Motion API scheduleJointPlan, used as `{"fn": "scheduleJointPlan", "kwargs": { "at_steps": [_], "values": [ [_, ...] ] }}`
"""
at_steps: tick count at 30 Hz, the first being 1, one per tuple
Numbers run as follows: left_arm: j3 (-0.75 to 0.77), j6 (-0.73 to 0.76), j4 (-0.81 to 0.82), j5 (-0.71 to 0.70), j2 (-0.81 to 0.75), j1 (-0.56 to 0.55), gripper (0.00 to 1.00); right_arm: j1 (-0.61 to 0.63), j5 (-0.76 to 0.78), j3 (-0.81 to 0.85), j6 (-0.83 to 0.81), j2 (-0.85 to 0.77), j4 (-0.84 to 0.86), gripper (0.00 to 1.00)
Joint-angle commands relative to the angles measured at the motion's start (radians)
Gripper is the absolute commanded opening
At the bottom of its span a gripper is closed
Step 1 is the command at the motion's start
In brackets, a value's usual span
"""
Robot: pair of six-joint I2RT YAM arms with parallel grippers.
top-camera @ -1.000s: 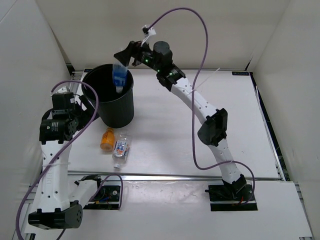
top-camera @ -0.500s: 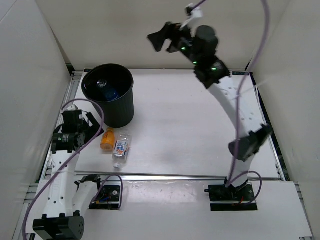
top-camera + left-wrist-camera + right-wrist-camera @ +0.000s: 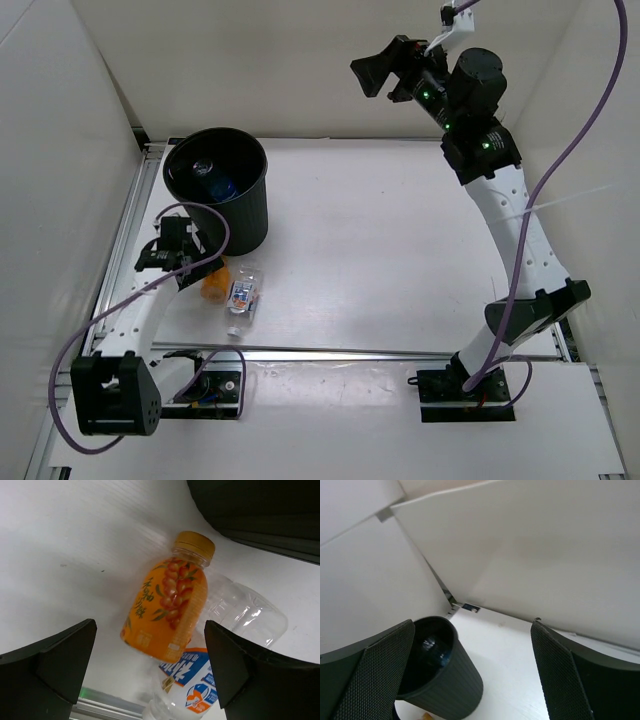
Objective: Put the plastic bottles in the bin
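Observation:
My left gripper moves down around the bottle's printed body (image 3: 215, 284) (image 3: 166, 609) next and closes, since the orange bottle lies below it, between its open fingers.
The black bin (image 3: 242, 222) stands at the back left. Inside it lies a blue-label bottle (image 3: 222, 187). In front of the bin the orange bottle (image 3: 214, 287) and the white-blue-red label bottle (image 3: 241, 298) lie side by side on the table. My left gripper (image 3: 196, 265) is open and low over the orange bottle (image 3: 167, 605), with a finger on each side and not touching it. The labelled bottle (image 3: 200, 682) lies against it. My right gripper (image 3: 385, 72) is open and empty, high at the back right, and its view looks across at the white walls, with the bin (image 3: 457, 690) at the lower left.
White walls enclose the table on the left, back and right. A metal rail (image 3: 300, 353) runs along the table's front edge. The bin's wall (image 3: 260, 510) is close behind the orange bottle. Purple cables hang from both arms.
The blue-label bottle dropped from above the bin into it. My right arm rose and swung right, away from the bin. My left gripper came down over the orange bottle.

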Motion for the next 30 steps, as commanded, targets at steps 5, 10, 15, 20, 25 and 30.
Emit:
{"fn": "scheduleJointPlan", "kwargs": {
  "at_steps": [5, 10, 15, 20, 25, 30],
  "values": [
    [0.021, 0.036, 0.096, -0.031, 0.068, -0.052, 1.0, -0.026, -0.028, 0.002, -0.007, -0.006, 0.005, 1.0],
    [-0.014, 0.056, 0.133, -0.04, 0.088, -0.072, 1.0, -0.026, -0.037, 0.002, -0.027, -0.008, 0.014, 1.0],
    [-0.059, 0.056, 0.17, -0.05, 0.097, -0.094, 1.0, -0.026, -0.019, 0.002, -0.06, -0.017, 0.014, 1.0],
    [-0.097, 0.038, 0.202, -0.041, 0.106, -0.112, 1.0, -0.026, 0.003, -0.033, -0.079, -0.048, 0.005, 1.0],
    [-0.125, 0.019, 0.202, -0.04, 0.097, -0.121, 0.99, -0.026, 0.003, -0.044, -0.079, -0.057, 0.005, 1.0],
    [-0.134, -0.01, 0.202, -0.019, 0.079, -0.121, 0.86, -0.026, 0.003, -0.044, -0.07, -0.057, 0.005, 1.0]
  ]
}}
